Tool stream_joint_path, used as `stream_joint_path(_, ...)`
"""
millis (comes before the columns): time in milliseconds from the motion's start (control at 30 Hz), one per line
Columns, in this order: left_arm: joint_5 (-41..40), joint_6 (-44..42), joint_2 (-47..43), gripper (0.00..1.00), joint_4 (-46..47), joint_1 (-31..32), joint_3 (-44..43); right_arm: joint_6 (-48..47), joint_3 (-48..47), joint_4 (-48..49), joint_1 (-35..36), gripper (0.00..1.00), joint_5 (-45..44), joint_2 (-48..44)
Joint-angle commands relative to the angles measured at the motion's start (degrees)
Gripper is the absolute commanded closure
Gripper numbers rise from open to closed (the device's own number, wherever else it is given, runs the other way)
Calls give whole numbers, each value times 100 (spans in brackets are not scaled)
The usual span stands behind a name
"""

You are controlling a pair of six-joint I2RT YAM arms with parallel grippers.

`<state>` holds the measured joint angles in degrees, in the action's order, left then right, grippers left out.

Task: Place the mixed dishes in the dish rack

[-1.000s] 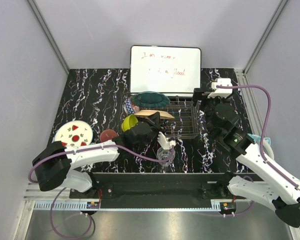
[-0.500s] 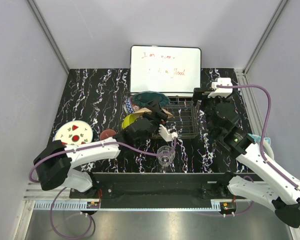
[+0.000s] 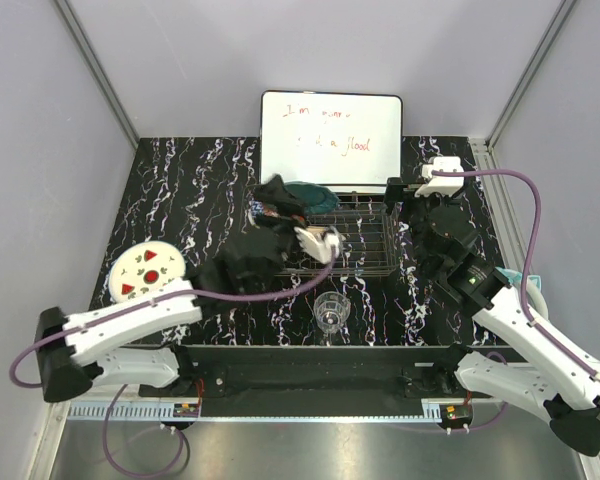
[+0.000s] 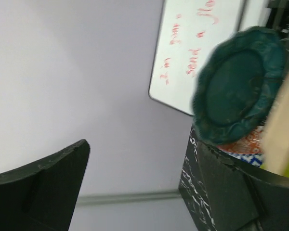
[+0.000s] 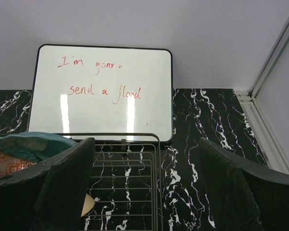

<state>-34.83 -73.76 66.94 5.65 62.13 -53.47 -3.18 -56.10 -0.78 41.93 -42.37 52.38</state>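
My left gripper will move back and down onto the white plate's wall-side rim (image 3: 111, 279) next, because that rim is below it and to its left in the top view.
The clear glass (image 3: 330, 311) stands upright on the black marble table, in front of the dish rack (image 3: 368, 242). My left gripper (image 3: 322, 243) is open and empty above the rack's left end. In the left wrist view (image 4: 135, 192) it faces the tilted teal plate (image 4: 238, 91), with the red patterned bowl (image 4: 243, 145) and the peach plate's edge (image 4: 279, 125) below. The white plate with red slices (image 3: 147, 268) lies at the far left. My right gripper (image 5: 144, 192) hangs open over the rack's right end (image 5: 130, 178).
A white whiteboard (image 3: 330, 138) with red handwriting leans against the back wall just behind the rack. Grey walls close in the table on the left, right and back. My left arm (image 3: 180, 300) stretches across the table's left half.
My left gripper has opened, and the clear glass stays standing on the table. The left arm has swung up and to the left, above the rack. The right arm has not moved.
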Motion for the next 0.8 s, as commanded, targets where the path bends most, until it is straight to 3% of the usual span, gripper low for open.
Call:
stream_joint_path(0, -1349, 1747, -690, 1, -1752, -183, -1285, 125, -130, -160, -45, 6, 53, -149)
stream_joint_path(233, -1633, 3338, -1770, 1, -3604, -964, -780, 177, -138, -291, -36, 6, 124, -97)
stream_joint_path(367, -1256, 4429, -2097, 1, -5026, -1772, -297, 265, -156, -353, -36, 7, 141, -70)
stream_joint_path(400, -845, 4657, -2106, 1, -5273, -2009, -287, 291, -165, -370, -36, 7, 185, -53)
stream_joint_path(600, 1009, 5020, -1764, 3, -5917, -4417, -163, 467, -261, -599, -36, 8, 290, 44)
stream_joint_path(633, 1239, 4959, -1511, 4, -5918, -5081, -207, 467, -296, -643, -45, 8, 308, 70)
stream_joint_path(767, 2128, 4950, -710, 6, -6049, -6728, -584, 581, -349, -722, -36, 8, 431, 176)
